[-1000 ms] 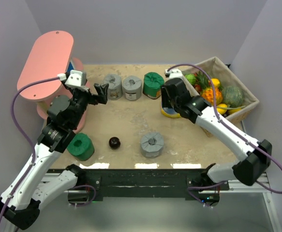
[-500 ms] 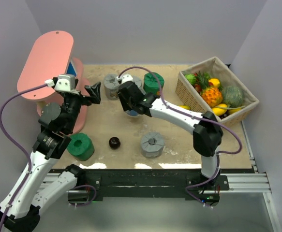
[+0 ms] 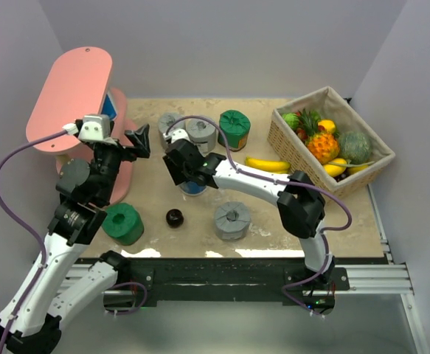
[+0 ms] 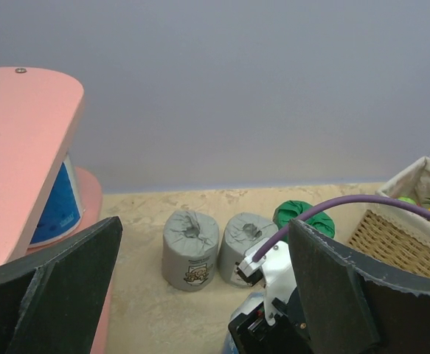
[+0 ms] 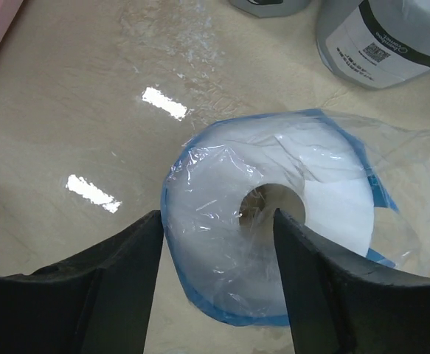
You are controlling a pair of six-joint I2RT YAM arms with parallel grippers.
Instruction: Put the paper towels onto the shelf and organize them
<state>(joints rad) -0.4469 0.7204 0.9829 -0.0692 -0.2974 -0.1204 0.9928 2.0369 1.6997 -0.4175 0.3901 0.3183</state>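
Note:
My left gripper tilts down across to the roll's near side point(image 3: 194, 193) next. The white-and-blue roll, its core open, is below and right in the top view.
A white-and-blue paper towel roll point(image 5: 200, 258) stands on the table point(image 3: 296, 199), seen from above in the right wrist view. My right gripper point(image 5: 215, 215) is over it, one finger outside its wall and one at the core hole, slightly parted; the roll looks unsqueezed. From above, that roll point(image 3: 194, 187) peeks out under the right gripper point(image 3: 189, 175). My left gripper point(image 3: 141, 140) hovers open beside the pink shelf point(image 3: 71, 96). Another white-and-blue roll point(image 4: 56, 206) sits on the shelf's lower board. Two grey rolls point(image 4: 190, 247) point(image 4: 243, 243) and a green one point(image 4: 303, 215) stand behind.
A green roll point(image 3: 124, 223), a grey roll point(image 3: 231, 220) and a small dark ball point(image 3: 174, 217) lie near the front edge. A banana point(image 3: 268, 164) lies beside the wicker fruit basket point(image 3: 288, 139) at the right. The right arm stretches across mid-table.
The right arm swung left from beside the basket to mid-table, carrying the white-and-blue roll, which now rests on the table. Its fingers have parted. The left gripper drew back slightly towards the shelf.

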